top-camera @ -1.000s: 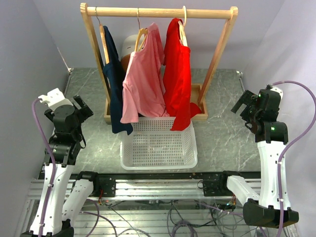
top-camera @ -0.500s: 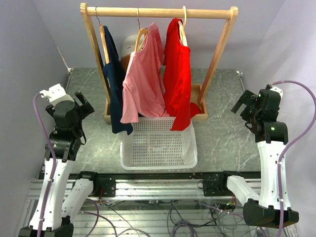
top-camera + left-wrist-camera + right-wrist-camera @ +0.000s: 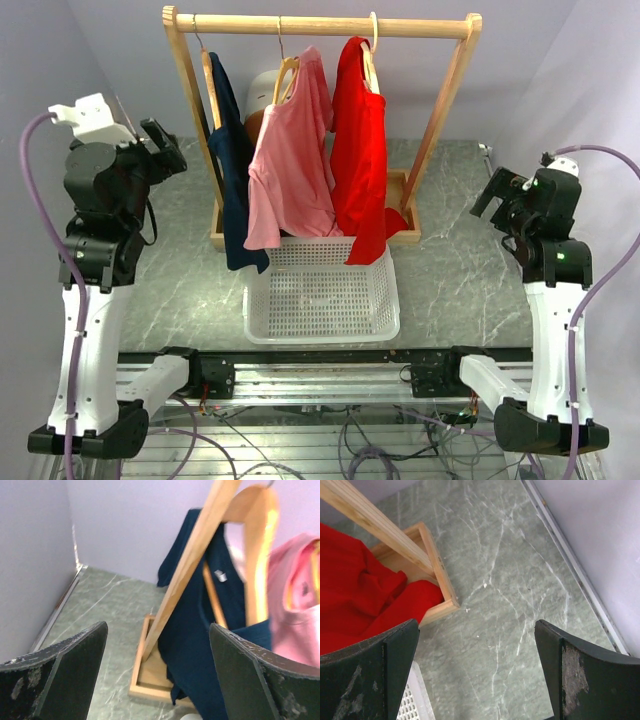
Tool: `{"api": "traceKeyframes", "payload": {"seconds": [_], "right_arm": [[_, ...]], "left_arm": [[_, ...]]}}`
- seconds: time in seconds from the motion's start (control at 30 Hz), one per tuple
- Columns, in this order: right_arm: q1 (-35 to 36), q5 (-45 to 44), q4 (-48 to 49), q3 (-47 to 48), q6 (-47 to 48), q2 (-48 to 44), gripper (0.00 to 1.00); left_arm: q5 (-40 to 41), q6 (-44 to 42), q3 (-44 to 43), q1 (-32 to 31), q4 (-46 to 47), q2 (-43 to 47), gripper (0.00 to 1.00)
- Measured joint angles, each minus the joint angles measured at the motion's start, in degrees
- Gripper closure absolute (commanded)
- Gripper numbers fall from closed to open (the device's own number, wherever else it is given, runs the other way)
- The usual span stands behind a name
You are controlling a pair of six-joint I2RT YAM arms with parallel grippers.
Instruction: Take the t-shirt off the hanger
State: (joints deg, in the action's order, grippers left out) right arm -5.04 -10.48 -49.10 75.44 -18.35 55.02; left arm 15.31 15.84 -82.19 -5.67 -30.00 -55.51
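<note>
The near arm of the navy shirt's wooden hanger shows bare wood above the cloth. My left gripper moves outward and toward the navy shirt (image 3: 200, 630), onto that arm, next.
Three t-shirts hang on wooden hangers from a wooden rack (image 3: 320, 24): a navy one (image 3: 235, 170) on the left, a pink one (image 3: 290, 170) in the middle, a red one (image 3: 360, 150) on the right. My left gripper (image 3: 165, 150) is open and empty, raised left of the navy shirt. In the left wrist view, the left gripper (image 3: 157, 627) faces the navy shirt (image 3: 200, 630), its hanger (image 3: 257, 540) and the rack post (image 3: 195, 560). My right gripper (image 3: 490, 195) is open and empty at the right, apart from the rack. In its wrist view, the right gripper (image 3: 476, 625) is above the grey tabletop, with red cloth (image 3: 355, 585) at the left.
A white perforated basket (image 3: 320, 335) stands in front of the rack, under the shirt hems; its corner shows in the right wrist view (image 3: 415, 695). The rack's wooden base frame (image 3: 437, 575) lies on the marble table. Purple walls close in left, right and behind.
My left arm has risen and swung back toward the rack's left post, bringing its gripper up beside the navy shirt. My right gripper has lifted slightly.
</note>
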Motion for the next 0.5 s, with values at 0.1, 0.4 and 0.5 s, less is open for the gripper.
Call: {"api": "traceKeyframes", "payload": {"seconds": [0.1,0.4,0.5], "right_arm": [[0.28,1.31,1.6,1.11,1.03,-0.35,0.0],[0.66,4.09,3.93,5.53,0.39,-0.92,0.0],[0.66,4.09,3.98,6.12,0.0,-0.61,0.0]], "left_arm": [[-4.13,-0.61,-6.14,0.0,-0.11,-2.03,0.07],[-11.69,1.4,-20.61,0.0,-0.15,-10.51,0.07],[-13.05,3.45,-22.34,0.0,-0.13,-13.51,0.07]]}}
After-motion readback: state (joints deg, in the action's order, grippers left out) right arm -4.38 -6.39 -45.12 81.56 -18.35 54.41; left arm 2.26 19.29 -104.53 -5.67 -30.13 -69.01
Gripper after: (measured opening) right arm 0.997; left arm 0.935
